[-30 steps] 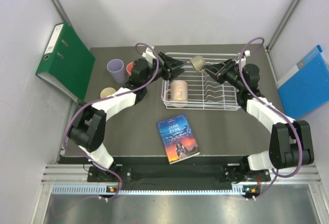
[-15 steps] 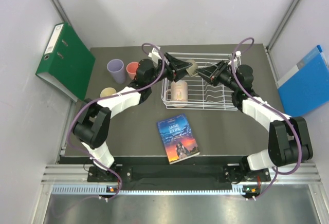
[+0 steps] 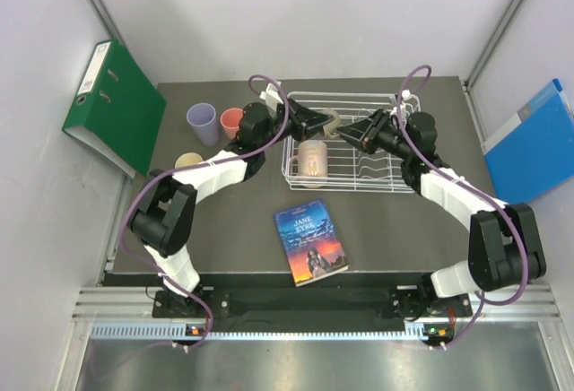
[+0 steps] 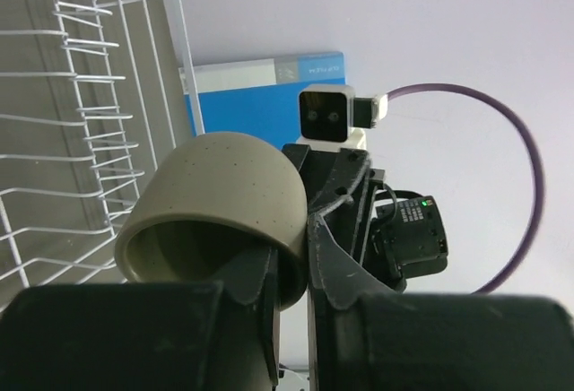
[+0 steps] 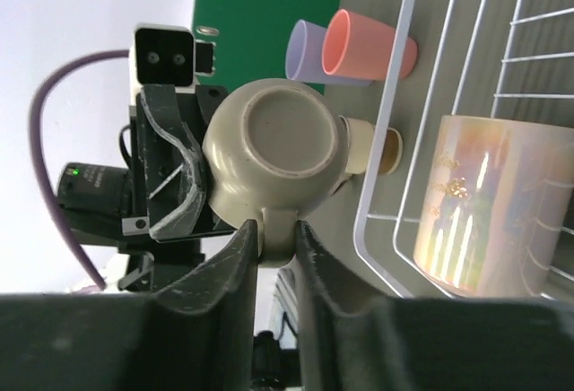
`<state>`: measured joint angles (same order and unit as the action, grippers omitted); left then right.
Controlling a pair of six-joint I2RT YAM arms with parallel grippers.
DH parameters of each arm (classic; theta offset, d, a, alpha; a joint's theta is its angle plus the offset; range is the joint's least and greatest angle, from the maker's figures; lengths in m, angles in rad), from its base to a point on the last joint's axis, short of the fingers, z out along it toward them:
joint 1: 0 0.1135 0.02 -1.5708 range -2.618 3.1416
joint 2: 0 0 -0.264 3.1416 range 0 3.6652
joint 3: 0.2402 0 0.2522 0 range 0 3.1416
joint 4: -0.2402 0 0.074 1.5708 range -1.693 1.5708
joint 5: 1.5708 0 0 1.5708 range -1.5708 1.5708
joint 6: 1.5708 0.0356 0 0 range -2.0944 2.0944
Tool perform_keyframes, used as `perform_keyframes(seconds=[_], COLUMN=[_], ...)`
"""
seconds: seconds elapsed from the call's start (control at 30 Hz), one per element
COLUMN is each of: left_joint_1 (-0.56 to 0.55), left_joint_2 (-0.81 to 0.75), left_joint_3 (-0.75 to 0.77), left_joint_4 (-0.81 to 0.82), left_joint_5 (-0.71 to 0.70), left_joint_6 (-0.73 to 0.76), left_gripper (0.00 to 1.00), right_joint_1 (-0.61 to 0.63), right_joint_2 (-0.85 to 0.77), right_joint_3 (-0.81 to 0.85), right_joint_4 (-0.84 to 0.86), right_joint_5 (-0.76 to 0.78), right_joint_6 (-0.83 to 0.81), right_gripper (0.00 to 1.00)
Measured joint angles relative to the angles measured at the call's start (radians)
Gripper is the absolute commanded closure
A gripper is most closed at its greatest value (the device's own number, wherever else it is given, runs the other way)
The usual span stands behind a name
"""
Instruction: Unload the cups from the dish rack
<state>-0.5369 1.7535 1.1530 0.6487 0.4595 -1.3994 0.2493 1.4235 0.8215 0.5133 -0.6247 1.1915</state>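
Observation:
My left gripper will next carry the mug back off the rack (image 3: 395, 97), turning and lowering to release it on the bare tabletop (image 3: 235, 201) between the yellowish cup and the book.
The beige-olive handled mug (image 3: 330, 122) hangs in the air over the back left corner of the white wire dish rack (image 3: 395, 97), held between both arms. My left gripper (image 4: 291, 256) is shut on its rim, one finger inside the mug (image 4: 224, 194) and one outside. From the other side my right gripper (image 5: 276, 230) is shut on the handle of the mug (image 5: 273, 153), whose base faces that camera. A pale peach mug (image 3: 312, 158) lies in the rack's left end. The lilac tumbler (image 3: 202, 124) and salmon-pink cup (image 3: 231, 122) stand on the table left of the rack.
A small yellowish cup (image 3: 188, 162) stands near the left arm. A paperback book (image 3: 310, 241) lies in front of the rack. A green binder (image 3: 115, 104) leans at the left wall and a blue folder (image 3: 534, 144) at the right.
The right arm carried the beige-olive mug leftward over the rack. The left gripper met it and closed on its rim.

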Motion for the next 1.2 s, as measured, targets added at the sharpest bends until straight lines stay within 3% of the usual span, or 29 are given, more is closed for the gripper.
perform_keyframes(seconds=[0.03,0.07,0.17,0.47,0.6,0.73,1.0,1.2], left_joint_1=[0.000,0.000,-0.001,-0.003,-0.008,-0.005,0.020,0.074], left_joint_2=[0.001,0.001,0.001,-0.059,-0.098,-0.135,-0.138,-0.143], left_joint_3=[0.000,0.002,0.043,0.358,0.474,0.485,0.485,0.403], left_joint_4=[-0.008,-0.026,-0.171,-0.878,-1.181,-1.441,-1.707,-1.715], left_joint_5=[0.001,0.000,0.000,-0.186,-0.407,-0.657,-0.922,-0.917], left_joint_6=[0.007,0.016,0.088,0.494,0.649,0.771,0.888,0.916], left_gripper=[1.00,1.00,1.00,1.00,1.00,1.00,1.00,1.00], right_joint_1=[0.000,0.003,0.013,0.017,0.018,0.018,0.033,0.052], right_joint_2=[0.000,0.000,-0.004,-0.053,-0.053,-0.053,-0.052,-0.023], right_joint_3=[0.007,0.020,0.080,0.249,0.290,0.327,0.333,0.333], right_joint_4=[-0.021,-0.052,-0.179,-0.502,-0.642,-0.744,-0.798,-0.803], right_joint_5=[0.000,0.002,0.037,0.260,0.387,0.481,0.541,0.541], right_joint_6=[-0.014,-0.040,-0.121,-0.334,-0.414,-0.476,-0.522,-0.533], right_gripper=[0.50,0.26,0.01,0.00,0.00,0.02,0.03,0.03])
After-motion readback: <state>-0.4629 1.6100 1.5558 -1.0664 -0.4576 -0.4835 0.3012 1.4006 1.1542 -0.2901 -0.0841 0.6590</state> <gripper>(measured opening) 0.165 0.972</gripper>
